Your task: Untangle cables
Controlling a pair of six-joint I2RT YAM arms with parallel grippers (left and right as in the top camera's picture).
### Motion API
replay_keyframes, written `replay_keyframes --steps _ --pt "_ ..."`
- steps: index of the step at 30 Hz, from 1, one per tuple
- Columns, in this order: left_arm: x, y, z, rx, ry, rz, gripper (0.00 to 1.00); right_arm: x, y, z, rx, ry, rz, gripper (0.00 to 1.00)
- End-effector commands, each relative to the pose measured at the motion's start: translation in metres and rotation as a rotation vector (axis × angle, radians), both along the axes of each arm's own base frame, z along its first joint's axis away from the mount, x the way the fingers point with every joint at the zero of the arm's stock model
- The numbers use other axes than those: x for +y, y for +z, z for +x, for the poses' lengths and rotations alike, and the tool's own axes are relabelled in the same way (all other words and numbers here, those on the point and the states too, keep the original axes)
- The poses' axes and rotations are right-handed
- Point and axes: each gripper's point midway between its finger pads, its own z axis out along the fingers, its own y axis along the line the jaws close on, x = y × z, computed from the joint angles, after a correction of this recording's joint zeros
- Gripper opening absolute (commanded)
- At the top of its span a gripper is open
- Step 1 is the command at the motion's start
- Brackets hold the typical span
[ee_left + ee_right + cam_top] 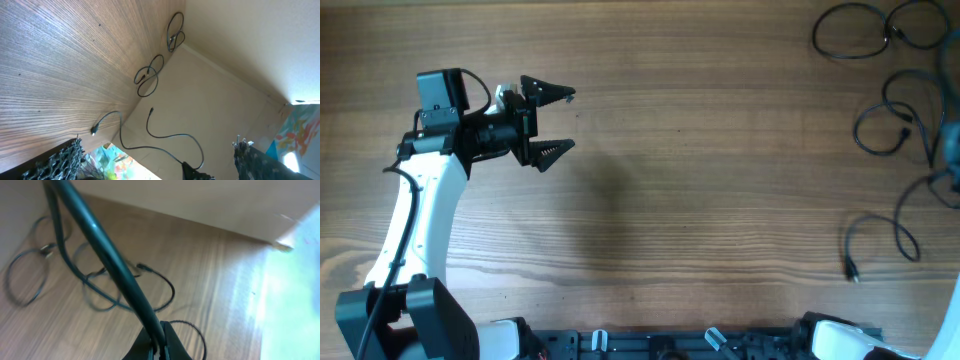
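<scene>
I need to move my right gripper down and back next, to the bare wood by the plug strand [940,242], clear of the middle tangle, and let go of the cable there.
Several thin black cables lie at the table's right end: a loop pair at the far corner [880,30], a tangle in the middle [898,120], and a strand ending in a plug [852,270]. My right gripper [156,347] is shut on a dark cable [100,245] that curves slack from the jaws toward the upper left. In the overhead view it is only a blur at the right edge [950,150]. My left gripper [548,120] is open and empty over bare wood at the far left. Its wrist view shows the cables [150,75] far off.
The wooden table [700,180] stretches between the two arms. The arm bases and a black rail [670,345] sit along the front edge. A beige wall stands beyond the table's right edge.
</scene>
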Motion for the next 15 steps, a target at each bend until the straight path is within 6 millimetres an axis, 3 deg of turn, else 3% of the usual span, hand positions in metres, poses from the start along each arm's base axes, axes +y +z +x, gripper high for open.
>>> replay_keyframes --steps 1,5,15 --pt "-0.001 -0.001 0.001 -0.021 -0.012 0.012 1.0 -0.023 -0.012 -0.012 -0.009 -0.118 0.056 0.04" --pt "0.0 -0.002 0.001 -0.02 -0.009 0.017 1.0 -0.052 -0.048 -0.018 0.045 -0.27 0.102 0.04" --pt "0.001 -0.004 0.002 -0.018 -0.001 0.03 1.0 -0.081 -0.137 -0.017 0.247 -0.446 0.282 0.07"
